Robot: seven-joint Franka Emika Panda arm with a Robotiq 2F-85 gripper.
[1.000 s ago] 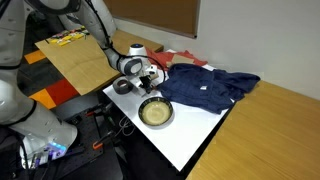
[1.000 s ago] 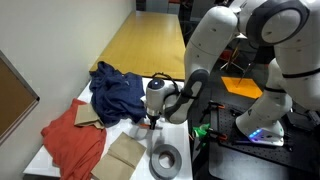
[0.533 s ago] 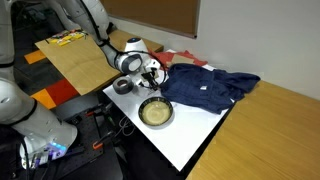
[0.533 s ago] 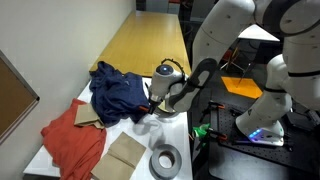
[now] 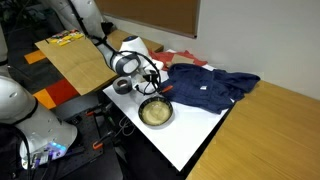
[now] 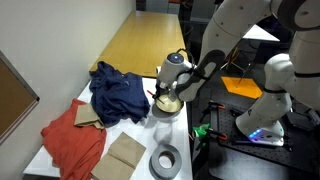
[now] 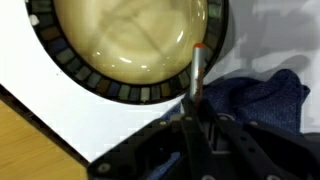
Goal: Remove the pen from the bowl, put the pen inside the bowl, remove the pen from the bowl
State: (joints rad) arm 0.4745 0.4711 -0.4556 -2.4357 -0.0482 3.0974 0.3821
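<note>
My gripper moves the pen a little toward the bowl's middle point(image 5: 155, 111) point(image 7: 132, 28) next, before releasing it, since the pen's tip is off toward the blue cloth.
The bowl point(image 5: 155, 112) has a dark, tiled rim and tan-yellow inside; it sits on the white table and shows in both exterior views point(image 6: 168, 104) and in the wrist view point(image 7: 130, 40). My gripper point(image 5: 156, 88) hangs just above the bowl's far edge, shut on the pen point(image 7: 196, 72), a thin stick with a reddish-orange tip. In the wrist view the pen's tip points over the bowl's rim, between the bowl and the blue cloth. The gripper point(image 7: 190, 125) holds the pen's lower end. The pen's orange end shows plainly beside the bowl in both exterior views.
A blue cloth point(image 5: 210, 88) lies next to the bowl, with a red cloth point(image 6: 72, 140) and brown cardboard point(image 6: 125, 155) behind. A grey tape ring point(image 6: 165, 158) lies near the table's edge point(image 5: 180, 160). A wooden board point(image 5: 80, 55) stands alongside.
The gripper has moved with the pen from beside the tape ring toward the bowl and now hangs over the bowl's rim.
</note>
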